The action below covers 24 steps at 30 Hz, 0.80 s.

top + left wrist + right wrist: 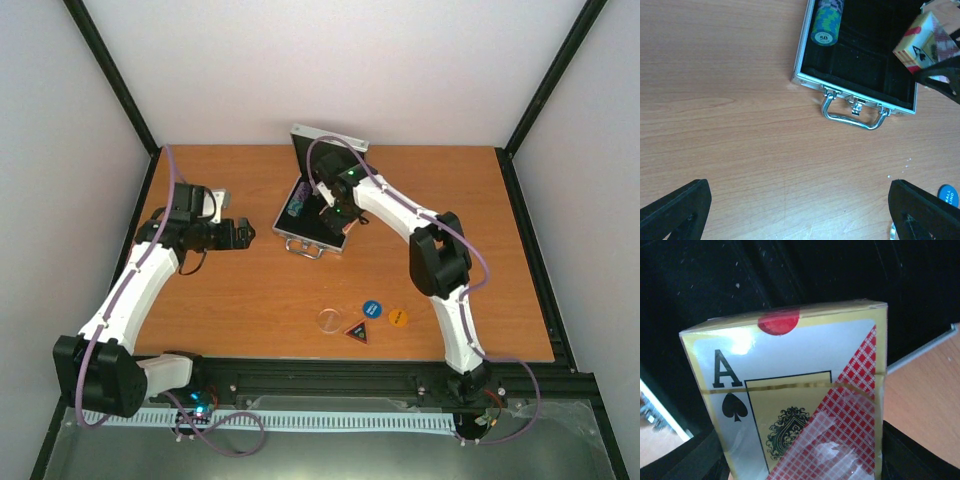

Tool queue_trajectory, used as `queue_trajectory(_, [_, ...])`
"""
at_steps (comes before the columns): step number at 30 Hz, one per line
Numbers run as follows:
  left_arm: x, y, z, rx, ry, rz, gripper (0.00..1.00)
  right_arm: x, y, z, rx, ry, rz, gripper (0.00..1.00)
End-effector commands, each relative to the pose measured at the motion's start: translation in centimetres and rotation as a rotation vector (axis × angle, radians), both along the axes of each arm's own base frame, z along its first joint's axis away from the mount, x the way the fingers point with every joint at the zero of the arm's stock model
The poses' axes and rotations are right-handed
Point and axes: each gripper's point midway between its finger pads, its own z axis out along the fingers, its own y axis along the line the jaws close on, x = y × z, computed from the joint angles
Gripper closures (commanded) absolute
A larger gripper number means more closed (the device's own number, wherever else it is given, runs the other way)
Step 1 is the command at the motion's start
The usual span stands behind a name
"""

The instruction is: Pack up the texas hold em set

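I need to move my right gripper toward the stack and down next. I will put the card deck (922, 45) on the lining (863, 49) beside the poker chips, because it is bare there.
The silver case (300, 240) lies open mid-table, black lining up, lid (330, 140) standing behind, handle (855, 111) toward me. A stack of poker chips (826, 22) lies in its left part. My right gripper (333, 215) hangs over the case (790, 275), shut on the card deck (795, 400), a boxed pack with an ace of spades and red checks. The deck (922, 45) is tilted above the lining. My left gripper (800, 215) stands wide open over bare wood left of the case (805, 55), holding nothing.
Near the front edge lie a clear round button (328, 319), a triangular button (357, 330), a blue round button (372, 308) and an orange one (398, 316). Black frame posts and white walls bound the table.
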Motion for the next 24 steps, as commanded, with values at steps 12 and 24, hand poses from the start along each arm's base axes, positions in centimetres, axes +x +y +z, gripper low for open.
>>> queue_trajectory(12, [-0.2, 0.0, -0.1, -0.027, -0.007, 0.019, 0.0, 5.1, 5.6, -0.4, 0.082, -0.123, 0.105, 0.67])
queue_trajectory(24, [0.1, 0.0, -0.5, -0.014, 0.008, 0.01, 0.0, 5.5, 8.1, -0.9, 0.129, -0.133, 0.154, 0.66])
